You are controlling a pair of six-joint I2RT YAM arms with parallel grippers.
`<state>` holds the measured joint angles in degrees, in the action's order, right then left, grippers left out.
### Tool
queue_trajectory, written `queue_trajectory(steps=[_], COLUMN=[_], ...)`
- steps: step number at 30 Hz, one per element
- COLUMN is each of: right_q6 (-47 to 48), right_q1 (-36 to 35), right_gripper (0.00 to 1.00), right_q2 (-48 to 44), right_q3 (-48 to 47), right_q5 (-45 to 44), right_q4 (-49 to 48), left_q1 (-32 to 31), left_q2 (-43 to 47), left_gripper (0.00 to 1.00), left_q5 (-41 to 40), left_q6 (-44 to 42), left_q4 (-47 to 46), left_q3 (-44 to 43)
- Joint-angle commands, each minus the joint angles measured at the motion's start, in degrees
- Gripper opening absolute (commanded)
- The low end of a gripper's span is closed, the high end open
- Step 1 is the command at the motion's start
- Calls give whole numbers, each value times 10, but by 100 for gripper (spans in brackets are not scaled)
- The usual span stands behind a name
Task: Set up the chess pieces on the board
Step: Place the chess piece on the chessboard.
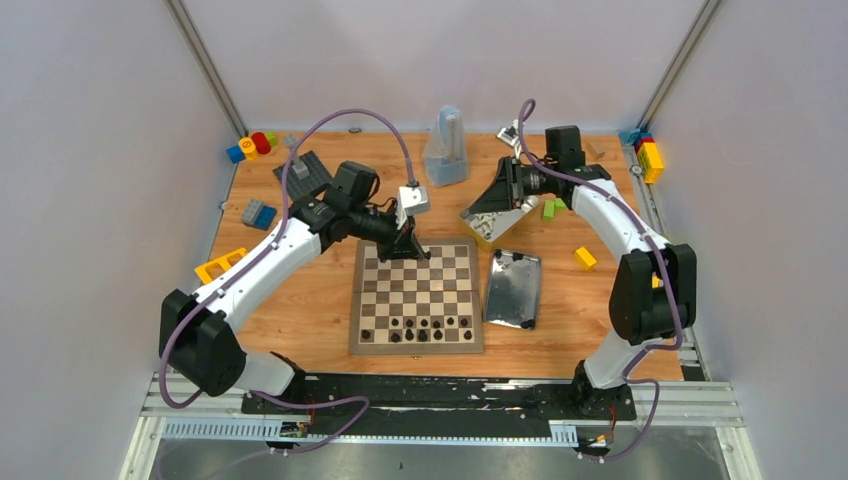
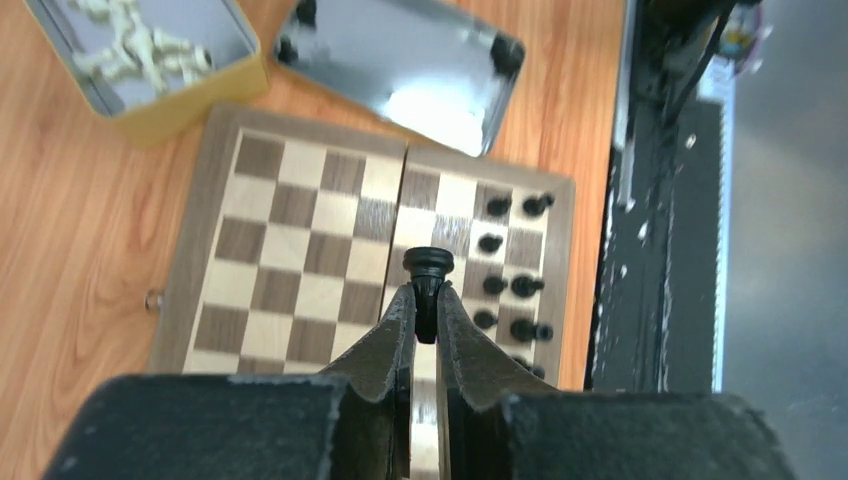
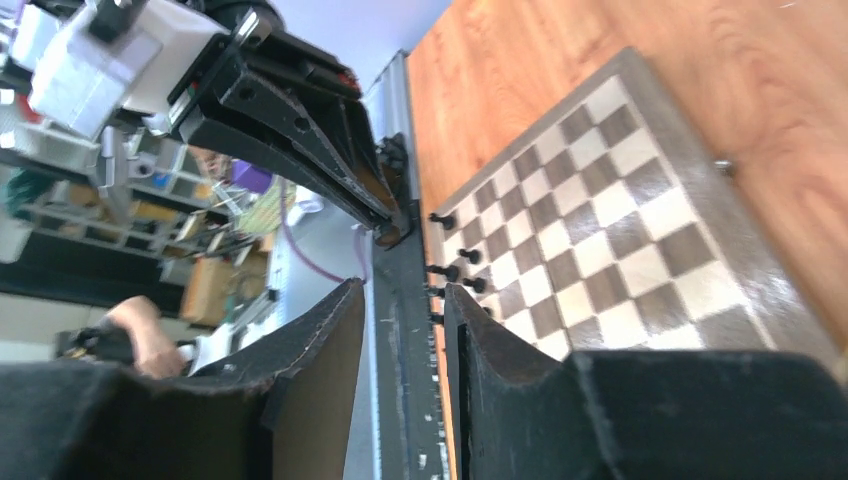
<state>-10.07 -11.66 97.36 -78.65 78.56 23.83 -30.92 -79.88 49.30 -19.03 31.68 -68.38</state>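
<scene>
The left gripper moves back and down onto the empty near-row square (image 1: 452, 336) (image 2: 525, 246) beside the lid-side corner piece next and releases its black piece, because neighbours are on either side.
The board (image 1: 400, 290) lies at the table's middle, with several black chess pieces (image 1: 420, 328) on its two near rows. My left gripper (image 1: 408, 246) hangs over the board's far edge, shut on a black chess piece (image 2: 428, 265) whose round base sticks out past the fingertips (image 2: 426, 292). The board (image 2: 300, 230) and the black pieces (image 2: 515, 285) also show below it. My right gripper (image 1: 500, 196) is open and empty (image 3: 403, 288) above the open tin (image 1: 490, 222) of white pieces (image 2: 140, 45). The board shows in the right wrist view (image 3: 620, 230).
The tin's shiny lid (image 1: 513, 288) lies right of the board. A grey studded plate (image 1: 303, 172) and a translucent container (image 1: 445, 150) stand at the back. Toy blocks lie about: yellow (image 1: 585, 258), green (image 1: 552, 208), blue-grey (image 1: 258, 213), and clusters in both back corners.
</scene>
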Motion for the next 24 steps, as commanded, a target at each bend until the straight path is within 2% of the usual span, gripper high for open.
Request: queue_trajectory(steps=[1,4,11,17,24], right_q6=[121,159,209,237,247], right_q1=[35,62,111,150,199], right_gripper=[36,35,34,34,32], right_q2=[-63,-97,-171,-215,-216], right_q3=[9,44,131,164,157], right_q5=[-42,-64,-93,-120,-137], right_q4=[65,72,81,94,106], left_q1=[-31,-66,-128,-188,-283], left_q2=[13,9,-7,-41,-159], left_gripper=[0,0,0,0,1], left_q5=[-129,-227,-351,-386,-423], left_q6=[-137,-144,-120,-103,-110], left_q4=[203,250,307,332,383], left_q3=[-41,-36,-40,-73,-188])
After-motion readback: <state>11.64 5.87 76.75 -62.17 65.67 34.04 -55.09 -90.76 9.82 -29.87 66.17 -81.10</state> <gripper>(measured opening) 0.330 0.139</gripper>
